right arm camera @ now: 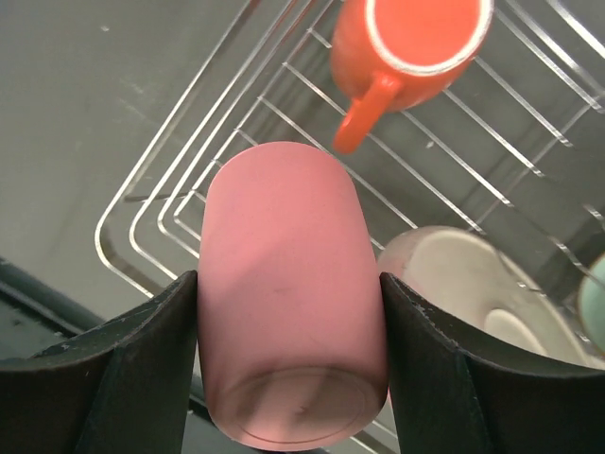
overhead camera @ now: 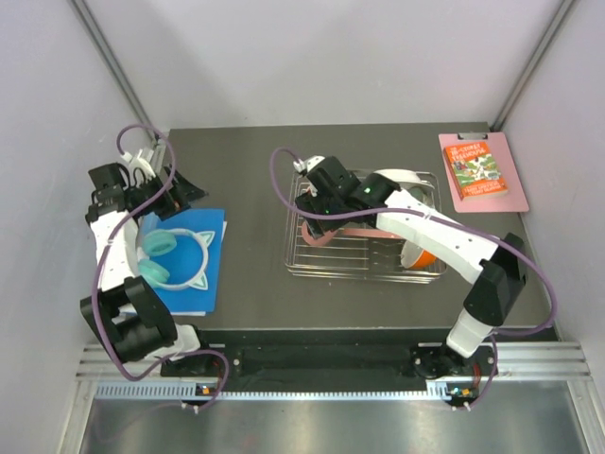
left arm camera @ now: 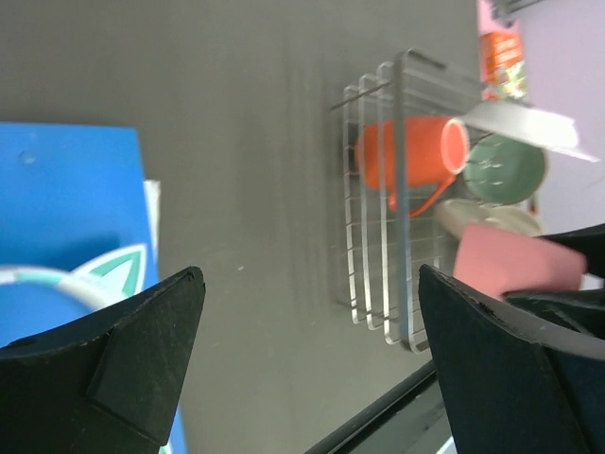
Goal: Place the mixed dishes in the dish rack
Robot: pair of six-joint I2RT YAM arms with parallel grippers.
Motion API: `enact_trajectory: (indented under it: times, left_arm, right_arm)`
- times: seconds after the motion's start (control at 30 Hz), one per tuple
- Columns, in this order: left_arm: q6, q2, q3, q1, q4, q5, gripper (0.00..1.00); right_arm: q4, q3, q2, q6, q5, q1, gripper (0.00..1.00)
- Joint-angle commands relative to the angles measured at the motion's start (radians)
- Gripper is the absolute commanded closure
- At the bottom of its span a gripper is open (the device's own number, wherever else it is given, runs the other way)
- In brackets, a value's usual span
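The bare wires show between the orange cup's handle and the rack's near corner, so my right gripper will lower the pink cup (right arm camera: 284,274) onto them.
My right gripper (right arm camera: 288,284) is shut on the pink cup (right arm camera: 284,274), gripping it across its sides with the base toward the camera. It hangs over the left part of the dish rack (right arm camera: 170,208). In the rack lie an orange cup (right arm camera: 416,43) on its side and a pink-rimmed cream dish (right arm camera: 454,274). The left wrist view also shows a mint-green bowl (left arm camera: 506,168) and a pale plate (left arm camera: 520,123) standing on edge there. My left gripper (left arm camera: 310,274) is open and empty, off to the rack's left (overhead camera: 142,168).
A blue book (overhead camera: 203,274) with teal cat-ear headphones (overhead camera: 170,255) on it lies at the left of the table. A pink clipboard carrying a red book (overhead camera: 482,170) sits at the back right. Walls close in on both sides.
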Motion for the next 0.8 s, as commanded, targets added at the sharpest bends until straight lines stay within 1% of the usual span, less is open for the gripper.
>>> enact_trajectory:
  times: [0.0,0.13,0.27,0.43,0.77]
  left_arm:
    - [0.137,-0.063,0.015,-0.004,-0.072,-0.096,0.01]
    - [0.159,-0.084,-0.011,-0.027,-0.061,-0.156,0.01]
    - [0.170,-0.070,-0.019,-0.032,-0.057,-0.169,0.01]
    - [0.197,-0.026,-0.011,-0.038,-0.072,-0.171,0.01]
    - [0.188,-0.030,-0.016,-0.039,-0.047,-0.154,0.01]
  right_arm:
    - [-0.022,0.078,0.014,-0.055,0.116,0.027,1.00]
    - [-0.019,0.081,0.053,-0.055,0.115,0.041,1.00]
    - [-0.004,0.074,0.102,-0.055,0.105,0.051,1.00]
    - [0.019,0.066,0.146,-0.056,0.095,0.054,1.00]
    - [0.039,0.052,0.232,-0.064,0.070,0.054,1.00]
